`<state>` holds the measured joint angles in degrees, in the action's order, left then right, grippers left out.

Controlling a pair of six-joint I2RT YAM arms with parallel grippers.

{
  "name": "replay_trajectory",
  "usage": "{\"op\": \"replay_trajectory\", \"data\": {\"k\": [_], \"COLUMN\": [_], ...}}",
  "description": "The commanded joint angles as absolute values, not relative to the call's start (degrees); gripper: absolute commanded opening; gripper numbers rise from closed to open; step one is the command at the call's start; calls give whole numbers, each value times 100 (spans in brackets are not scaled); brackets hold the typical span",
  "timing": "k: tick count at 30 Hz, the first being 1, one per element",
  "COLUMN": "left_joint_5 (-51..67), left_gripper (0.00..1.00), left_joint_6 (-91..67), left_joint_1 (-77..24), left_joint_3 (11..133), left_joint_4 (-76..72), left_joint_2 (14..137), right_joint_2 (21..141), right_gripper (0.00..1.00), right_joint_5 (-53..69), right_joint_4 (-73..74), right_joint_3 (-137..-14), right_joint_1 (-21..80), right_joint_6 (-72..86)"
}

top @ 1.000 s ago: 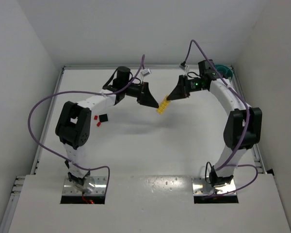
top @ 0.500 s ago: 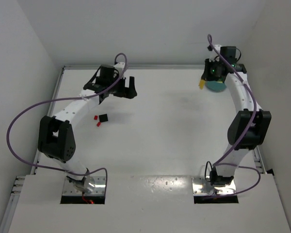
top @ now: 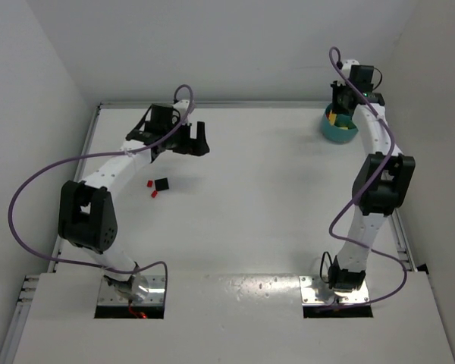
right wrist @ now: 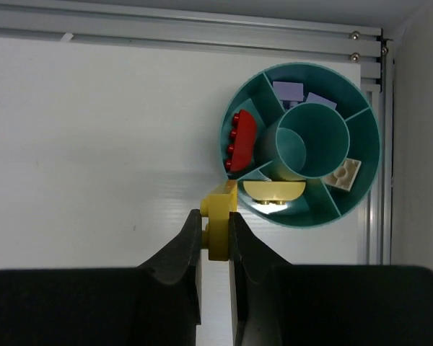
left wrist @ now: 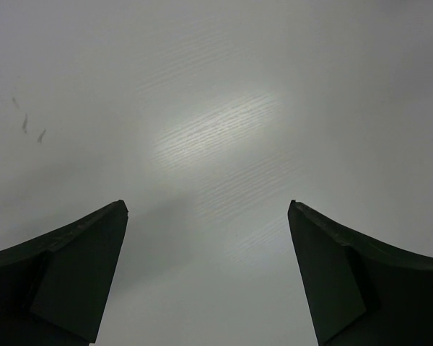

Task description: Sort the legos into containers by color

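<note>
My right gripper turns, shifts to the matching yellow brick's compartment (top: 343,126) (right wrist: 277,194), lowers and releases next. That compartment lies below it and to its right in the wrist view.
My right gripper (right wrist: 215,216) is shut on a yellow brick (right wrist: 222,202) and holds it just left of the round teal bowl's rim (right wrist: 303,65). The bowl's compartments hold a red brick (right wrist: 242,140), two purple bricks (right wrist: 289,90), a yellow brick (right wrist: 274,191) and a cream brick (right wrist: 344,173). In the top view the bowl (top: 341,135) sits at the back right under my right gripper (top: 340,106). My left gripper (top: 193,142) is open and empty above bare table (left wrist: 206,209). Two red bricks (top: 152,192) and a black brick (top: 163,183) lie on the table near the left arm.
The back wall and a metal rail (right wrist: 202,32) run just behind the bowl. The right wall stands close beside the bowl. The left arm's purple cable (top: 30,189) loops out to the left.
My right arm has carried the yellow brick from mid-table to the back right, beside the bowl. My left arm has swung back to the left; the floor bricks have not moved.
</note>
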<state>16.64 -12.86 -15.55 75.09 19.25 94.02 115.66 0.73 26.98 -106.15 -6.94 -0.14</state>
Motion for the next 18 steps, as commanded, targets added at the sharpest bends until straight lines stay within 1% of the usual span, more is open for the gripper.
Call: {"op": "replay_trajectory", "data": {"k": [1, 6, 13, 18], "left_joint_5": [2381, 2575, 2681, 2795], "left_gripper": [100, 100, 100, 100], "left_joint_6": [-1064, -1011, -958, -958], "left_joint_1": [-1424, -1424, -1424, -1424], "left_joint_3": [7576, 7628, 7681, 7734], "left_joint_4": [1846, 1898, 1898, 1898], "left_joint_2": [9343, 9396, 9509, 9623], "right_joint_2": [11681, 11856, 11795, 11847], "right_gripper": [0, 0, 0, 2], "right_joint_5": [149, 18, -35, 26], "right_joint_4": [2286, 2083, 1934, 2057], "right_joint_3": [-11012, -11065, -10986, -11056], "right_joint_1": [-756, -861, -914, -967], "right_joint_6": [-447, -991, -1424, -1696]}}
